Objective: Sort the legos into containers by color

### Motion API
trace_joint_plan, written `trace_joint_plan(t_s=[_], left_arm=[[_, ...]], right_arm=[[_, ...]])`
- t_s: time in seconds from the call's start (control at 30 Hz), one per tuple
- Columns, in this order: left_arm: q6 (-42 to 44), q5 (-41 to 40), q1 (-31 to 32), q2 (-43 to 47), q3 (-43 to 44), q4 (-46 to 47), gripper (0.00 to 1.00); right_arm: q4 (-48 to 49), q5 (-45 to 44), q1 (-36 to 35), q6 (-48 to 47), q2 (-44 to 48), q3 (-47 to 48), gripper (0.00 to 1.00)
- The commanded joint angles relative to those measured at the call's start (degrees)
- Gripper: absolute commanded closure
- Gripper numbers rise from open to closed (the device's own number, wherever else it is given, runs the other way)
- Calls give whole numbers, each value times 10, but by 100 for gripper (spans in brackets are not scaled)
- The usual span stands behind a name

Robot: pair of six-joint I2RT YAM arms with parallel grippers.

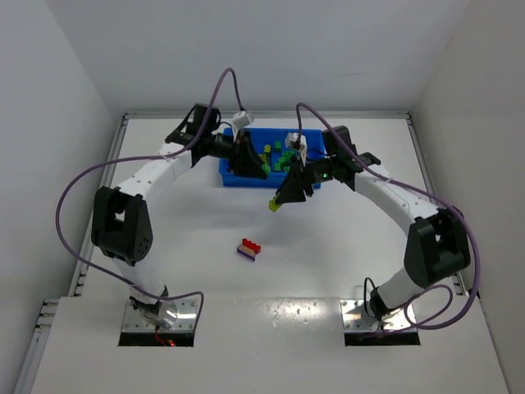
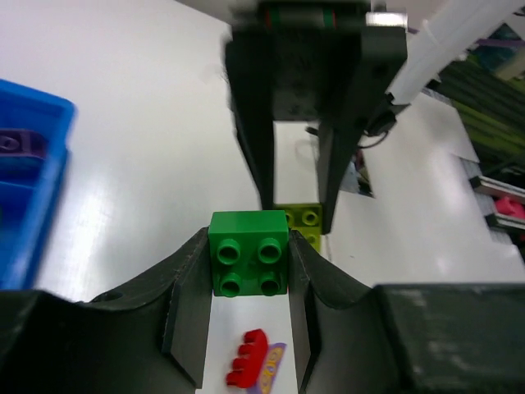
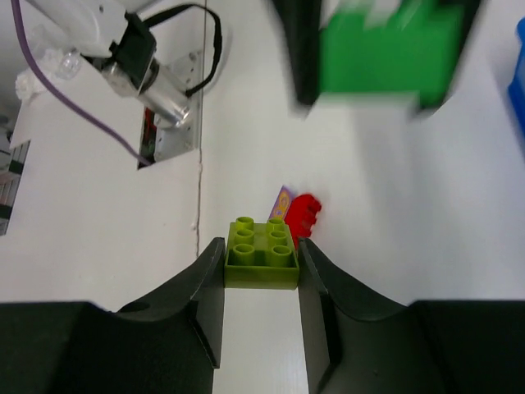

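Note:
I need to move my left gripper outward and to the right in the top view next, tilting it down over the green legos' compartment [image 1: 284, 156] to release its lego there, because the colors match.
My left gripper [image 2: 249, 256] is shut on a dark green lego [image 2: 249, 251]; in the top view the left gripper [image 1: 253, 167] hangs over the left end of the blue tray of containers [image 1: 238, 181]. Facing it, my right gripper [image 3: 262, 256] is shut on a lime-green lego [image 3: 262, 253], and the right gripper [image 1: 280, 200] sits just in front of the tray with the lime lego [image 1: 274, 204] at its tip. A red-and-purple stack [image 1: 248, 248] lies on the table below both. Green legos [image 1: 279, 156] sit in the tray.
A purple lego [image 2: 18, 144] lies in the tray's end compartment [image 2: 33, 205]. The arm bases and mounting plates [image 1: 160, 318] stand at the near edge. White walls close in the table on the left, right and back.

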State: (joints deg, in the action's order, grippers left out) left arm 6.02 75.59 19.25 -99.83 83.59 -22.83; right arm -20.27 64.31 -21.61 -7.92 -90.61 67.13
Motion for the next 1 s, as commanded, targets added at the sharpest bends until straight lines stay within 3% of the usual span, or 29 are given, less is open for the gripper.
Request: trace_joint_plan(t_s=[0.0,0.23,0.33,0.5,0.73,0.97], left_arm=[[15,-7,-23,-16,52,36,88],[-53,-173,-9,-80,96,120,88],[-93,-202,-9,-116,112,146,88],[-188,-223,-21,-93,52,323,88],[-150,-297,-21,-136,124,254,88],[-112,-370,27,-252,242,208,88]], right_arm=[[-44,2,6,-65,38,-23,100],[-39,-33,18,-65,67,-47,100],[-18,-66,24,-59,78,-47,100],[95,-138,19,-6,33,-14,100],[155,-135,24,77,-136,128,100],[167,-124,30,89,-145,122,100]])
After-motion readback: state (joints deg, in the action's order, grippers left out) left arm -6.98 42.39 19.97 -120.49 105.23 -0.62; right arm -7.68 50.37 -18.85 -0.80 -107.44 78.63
